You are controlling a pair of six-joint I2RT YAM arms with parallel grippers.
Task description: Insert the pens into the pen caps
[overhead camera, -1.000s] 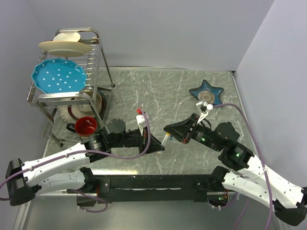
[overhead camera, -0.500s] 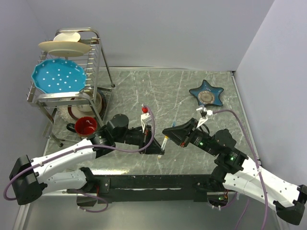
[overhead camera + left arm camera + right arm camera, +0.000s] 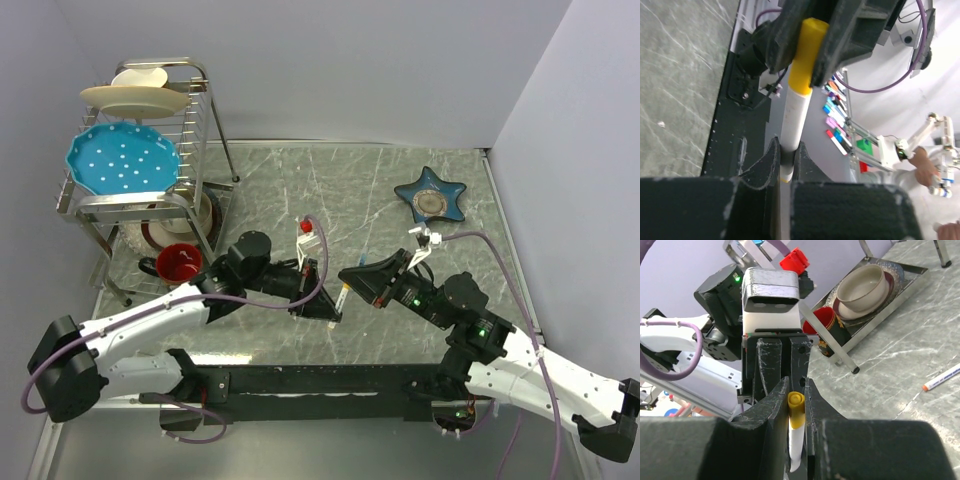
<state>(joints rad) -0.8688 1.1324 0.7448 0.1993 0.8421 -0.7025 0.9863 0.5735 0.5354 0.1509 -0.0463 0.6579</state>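
Note:
The capped pen goes down and outward next as my left gripper tilts down and lowers to release it on the open tabletop, below and outward of the gripper.
A white-barrelled pen (image 3: 794,115) runs between my two grippers above the middle of the table; it also shows in the top view (image 3: 343,296). My left gripper (image 3: 786,155) is shut on the lower end of its barrel. My right gripper (image 3: 796,400) is shut on the yellow-orange pen cap (image 3: 796,412), which sits over the pen's upper end (image 3: 807,55). In the top view the left gripper (image 3: 333,310) and right gripper (image 3: 349,277) face each other tip to tip. Another white pen with an orange end (image 3: 941,379) lies on the table.
A dish rack (image 3: 150,130) with plates stands at the back left, with a red cup (image 3: 180,263) and a bowl (image 3: 862,287) at its base. A blue star-shaped dish (image 3: 430,197) sits at the back right.
Both arms have shifted since a second ago: the left wrist moved toward the centre and the right gripper moved down-left. Over the last half second almost nothing moved.

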